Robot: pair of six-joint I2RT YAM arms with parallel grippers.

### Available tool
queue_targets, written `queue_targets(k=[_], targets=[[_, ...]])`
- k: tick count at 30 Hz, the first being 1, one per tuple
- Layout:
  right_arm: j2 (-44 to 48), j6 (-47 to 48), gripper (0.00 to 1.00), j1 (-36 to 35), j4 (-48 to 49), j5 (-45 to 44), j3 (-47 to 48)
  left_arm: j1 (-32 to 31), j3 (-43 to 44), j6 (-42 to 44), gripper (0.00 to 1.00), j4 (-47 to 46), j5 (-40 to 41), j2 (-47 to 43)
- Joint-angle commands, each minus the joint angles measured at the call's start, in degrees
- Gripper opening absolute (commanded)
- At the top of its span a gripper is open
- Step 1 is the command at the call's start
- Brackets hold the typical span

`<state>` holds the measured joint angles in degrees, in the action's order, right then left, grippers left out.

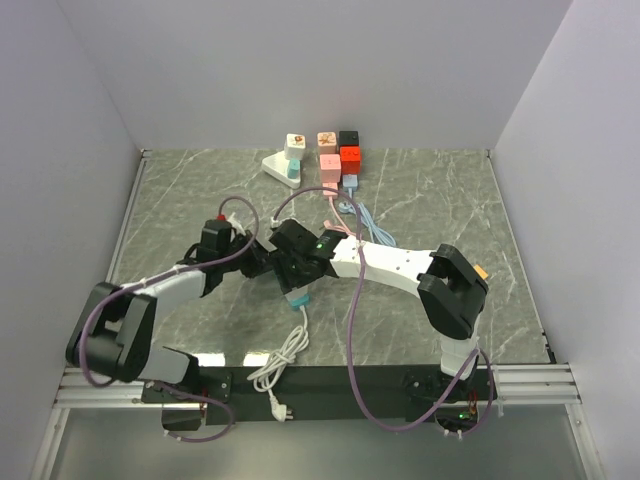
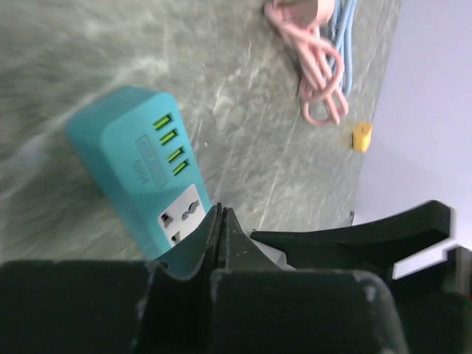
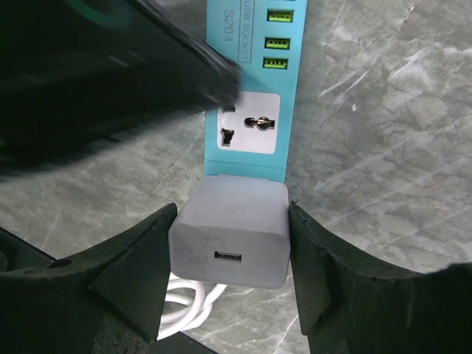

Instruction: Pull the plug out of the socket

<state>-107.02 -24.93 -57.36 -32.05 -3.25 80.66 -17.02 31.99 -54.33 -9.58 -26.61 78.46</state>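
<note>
I will lift my right gripper off the socket, move across toward the yellow piece and go down to release the plug on the table beside it, since both fingers are holding the plug.
A teal socket strip lies on the grey marble table, with a white plug seated in its near end. My right gripper is shut on the plug, one black finger against each side. In the left wrist view the socket lies at the left. My left gripper is shut with nothing between its fingers, its tips at the socket's middle. From the top view both grippers meet mid-table over the socket, left gripper beside right gripper. The plug is partly hidden there.
A coiled white cord runs from the socket toward the near edge. Pink and blue cables lie beyond it, with a small yellow piece near them. Coloured blocks and a white stand sit at the back.
</note>
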Motion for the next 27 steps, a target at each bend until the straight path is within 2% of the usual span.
queue_targets(k=[1,5,10,17,24,25,26,27], targets=[[-1.8,-2.0,0.00,-0.4,1.8,2.4,1.6,-1.6,-1.0,-1.4,0.01,-9.2,-5.7,5.1],[-1.7,-2.3,0.00,-0.4,1.3,1.9,2.7,-3.0,-1.1,-2.1,0.01,-12.0,-5.9,12.7],[0.1,-3.4,0.00,-0.2,-0.9,0.0,5.0,-3.8,-0.8,0.0,0.01,-3.2,1.5,15.0],[5.9,-4.3,0.00,2.8,-5.8,-1.8,8.1,-3.8,-1.8,1.6,0.01,-0.7,5.7,19.4],[19.9,-3.5,0.00,10.9,-6.9,-4.2,-1.7,-3.8,-1.5,2.5,0.01,-0.4,6.3,20.7],[23.0,-3.5,0.00,14.8,-7.1,-5.2,-4.5,-3.8,-1.3,2.6,0.01,-0.1,6.3,20.5],[24.1,-3.6,0.00,17.1,-7.4,-7.4,-5.9,-3.8,-1.1,2.6,0.01,0.1,6.2,19.8],[25.1,-4.0,0.00,19.6,-9.4,-13.2,-6.8,-3.8,-1.0,2.6,0.01,0.2,6.0,19.3]])
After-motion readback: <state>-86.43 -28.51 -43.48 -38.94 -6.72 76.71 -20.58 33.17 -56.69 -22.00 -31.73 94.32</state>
